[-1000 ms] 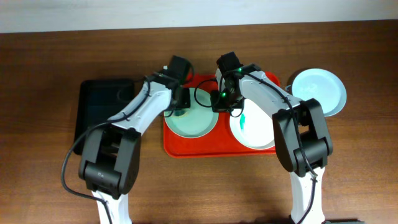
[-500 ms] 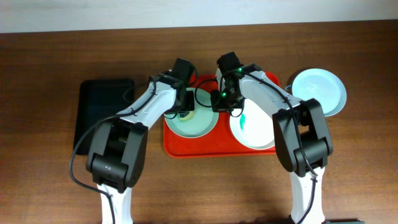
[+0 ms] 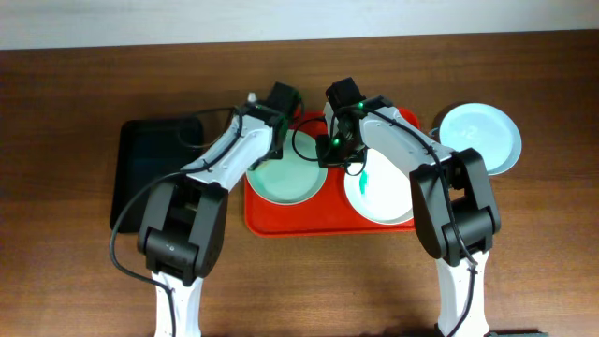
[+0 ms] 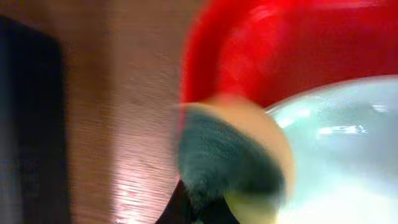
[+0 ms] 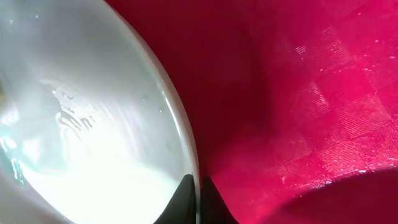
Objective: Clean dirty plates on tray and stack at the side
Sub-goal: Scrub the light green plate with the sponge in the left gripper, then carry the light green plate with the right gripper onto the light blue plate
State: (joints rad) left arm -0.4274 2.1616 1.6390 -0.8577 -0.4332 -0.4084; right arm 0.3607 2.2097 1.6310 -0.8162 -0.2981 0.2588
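Next, my right gripper carries its plate up, to the right in the overhead view, then down for release onto the third plate (image 3: 480, 139). The reason is that the third plate lies beside the tray.
The red tray (image 3: 266, 223) holds two plates. The left, pale-mint plate (image 3: 290, 183) is pinched at its right rim by my right gripper (image 3: 329, 155); in the right wrist view the gripper (image 5: 198, 190) is shut on that plate's (image 5: 93, 124) thin edge. My left gripper (image 3: 267, 150) is shut on a yellow sponge with a dark green face (image 4: 233, 162), held at the plate's (image 4: 336, 143) far-left rim; this view is motion-blurred. The right plate (image 3: 384, 198) has a teal smear. A third plate (image 3: 479, 136) lies on the table right of the tray.
A black tray (image 3: 154, 168) lies on the brown wooden table left of the red tray, and also shows in the left wrist view (image 4: 25, 124). The red tray's textured floor (image 5: 311, 93) fills the right wrist view's right side.
My left gripper has carried the sponge from the left plate's left part up toward its far-left rim. The right arm and the plates have not moved.
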